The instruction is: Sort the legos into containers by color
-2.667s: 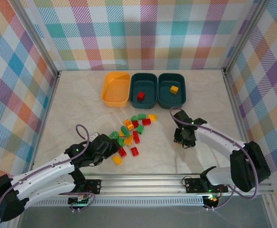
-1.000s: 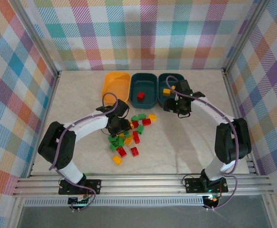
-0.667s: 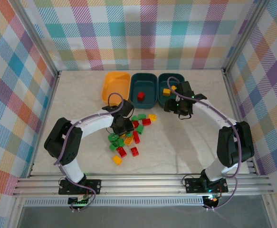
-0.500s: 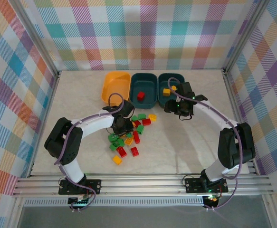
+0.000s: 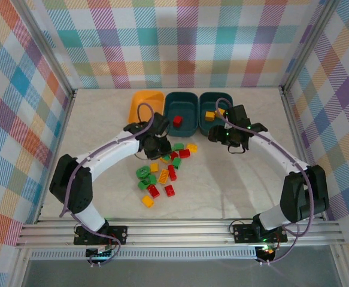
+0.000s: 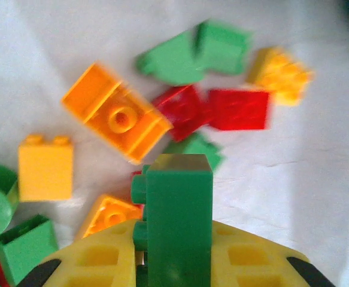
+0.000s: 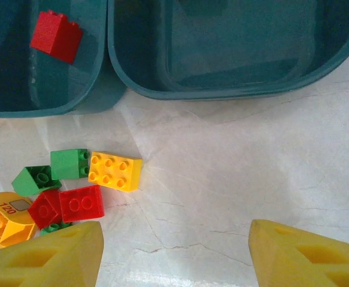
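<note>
I next reach outward with my left gripper to the orange-yellow container [image 5: 143,104], which lies outward of it, and release the green lego over the orange-yellow container's bottom, as both teal ones hold other colors.
My left gripper [image 5: 156,145] hovers over the far end of the pile of legos [image 5: 161,173], shut on a green lego [image 6: 179,221] that stands upright between its yellow fingers [image 6: 90,263]. Red, green, orange and yellow legos lie loose below it. My right gripper [image 5: 233,141] is open with nothing between its fingers, over bare table just in front of the right teal container [image 5: 222,122]. A red lego [image 5: 177,120] lies in the middle teal container [image 5: 189,113]. Yellow legos [image 5: 210,115] lie in the right one. The orange-yellow container [image 5: 143,104] sits at the left.
In the right wrist view a yellow lego [image 7: 115,171], a green one [image 7: 69,163] and a red one [image 7: 81,203] lie left of the open fingers, with bare marble between them. Metal rails and checked walls border the table.
My left gripper has shut on the green lego and lifted it from the pile toward the containers. My right gripper has risen and moved toward the right container, and opened.
</note>
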You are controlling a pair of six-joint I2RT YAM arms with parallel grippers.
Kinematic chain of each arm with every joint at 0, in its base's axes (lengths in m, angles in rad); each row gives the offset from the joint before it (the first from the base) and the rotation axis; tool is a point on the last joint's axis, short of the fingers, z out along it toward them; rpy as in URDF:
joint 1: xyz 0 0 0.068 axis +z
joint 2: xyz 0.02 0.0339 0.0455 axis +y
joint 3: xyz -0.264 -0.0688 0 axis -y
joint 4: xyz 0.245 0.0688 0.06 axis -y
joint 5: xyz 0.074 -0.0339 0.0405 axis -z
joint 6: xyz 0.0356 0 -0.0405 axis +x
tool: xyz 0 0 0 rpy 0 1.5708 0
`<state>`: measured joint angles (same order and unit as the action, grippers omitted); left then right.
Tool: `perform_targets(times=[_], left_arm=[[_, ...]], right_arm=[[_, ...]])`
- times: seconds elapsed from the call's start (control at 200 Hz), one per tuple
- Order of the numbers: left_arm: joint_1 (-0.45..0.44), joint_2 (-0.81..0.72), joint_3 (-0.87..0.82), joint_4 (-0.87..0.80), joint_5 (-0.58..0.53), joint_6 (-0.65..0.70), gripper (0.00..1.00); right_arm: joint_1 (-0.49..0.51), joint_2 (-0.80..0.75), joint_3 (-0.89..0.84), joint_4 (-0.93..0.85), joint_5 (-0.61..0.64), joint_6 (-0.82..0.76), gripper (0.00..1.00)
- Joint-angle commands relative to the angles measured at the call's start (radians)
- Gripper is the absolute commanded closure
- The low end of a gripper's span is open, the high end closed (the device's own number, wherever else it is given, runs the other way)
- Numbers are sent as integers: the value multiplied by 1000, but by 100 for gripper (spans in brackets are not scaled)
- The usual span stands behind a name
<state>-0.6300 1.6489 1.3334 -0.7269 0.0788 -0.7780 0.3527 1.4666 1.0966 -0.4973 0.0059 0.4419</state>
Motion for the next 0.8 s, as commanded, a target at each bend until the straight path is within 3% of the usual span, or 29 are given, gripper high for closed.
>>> perform_targets(times=[0.0,0.225,0.385,0.525,0.675,0.795], left_arm=[[89,23,102,-81,7,89,100],[282,300,421,-153,83,204,100],[343,554,765,-278,60,288,100],[384,715,953,-327,48,312,98],[413,824,1061,-330,117,319,85],[415,820,1090,-302,163,343,60]], right_arm=[[-4,-49,-39,29,-11,28,35],[-4,-135,-109,-3,3,42,35],[-4,-227,-152,-59,20,51,34],[-5,-305,-178,-114,34,57,34],[-4,-359,-171,-174,34,56,33],[-4,-394,-142,-224,45,49,31]])
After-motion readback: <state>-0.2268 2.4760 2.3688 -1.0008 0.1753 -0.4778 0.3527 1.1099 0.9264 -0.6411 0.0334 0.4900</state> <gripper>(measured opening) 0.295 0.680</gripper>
